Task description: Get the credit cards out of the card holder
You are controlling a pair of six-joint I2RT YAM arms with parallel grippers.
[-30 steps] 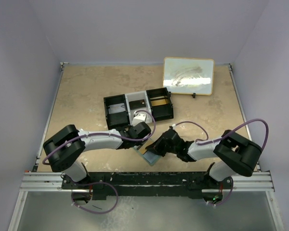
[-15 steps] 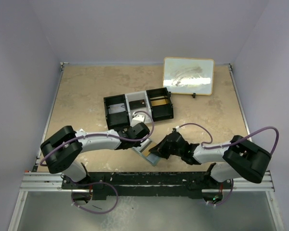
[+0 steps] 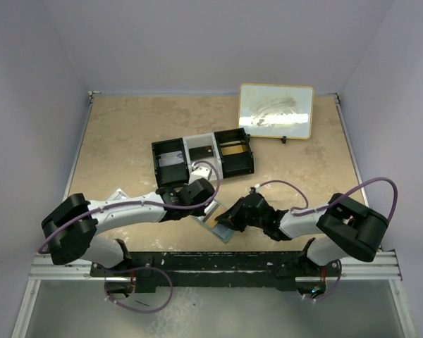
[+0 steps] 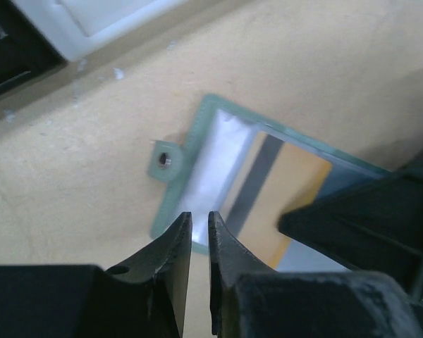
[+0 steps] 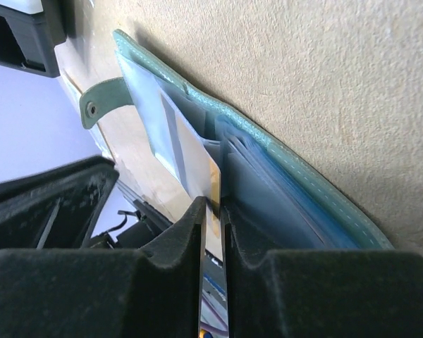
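The orange-tan credit card's edge (image 3: 220, 220) (image 5: 215, 198) is between the robot's parted fingers, so the right gripper needs to stay low next, move slightly away from the card holder's snap tab and close.
The card holder (image 3: 219, 232) lies open on the table between both grippers, grey-green outside (image 4: 204, 115) and light blue inside (image 5: 282, 158). Its snap tab (image 4: 166, 160) points away from the right arm. An orange-tan credit card (image 4: 296, 184) with a dark stripe sticks partly out of a pocket. My right gripper (image 5: 213, 208) has this card (image 5: 197, 165) in the narrow gap between its slightly parted fingers. My left gripper (image 4: 199, 220) hovers over the holder's near edge with a thin slit between its fingers and nothing in it. From above, the left gripper (image 3: 206, 210) and the right gripper (image 3: 225, 221) face each other across the holder.
A black-and-white three-compartment tray (image 3: 203, 156) stands just behind the left gripper, its white part (image 4: 92, 21) close by. A framed board (image 3: 276, 110) leans at the back right. Walls enclose the table on three sides.
Both grippers' jaws have parted a little from shut. The left arm's elbow has swung out to the left. The card holder and card stay in place.
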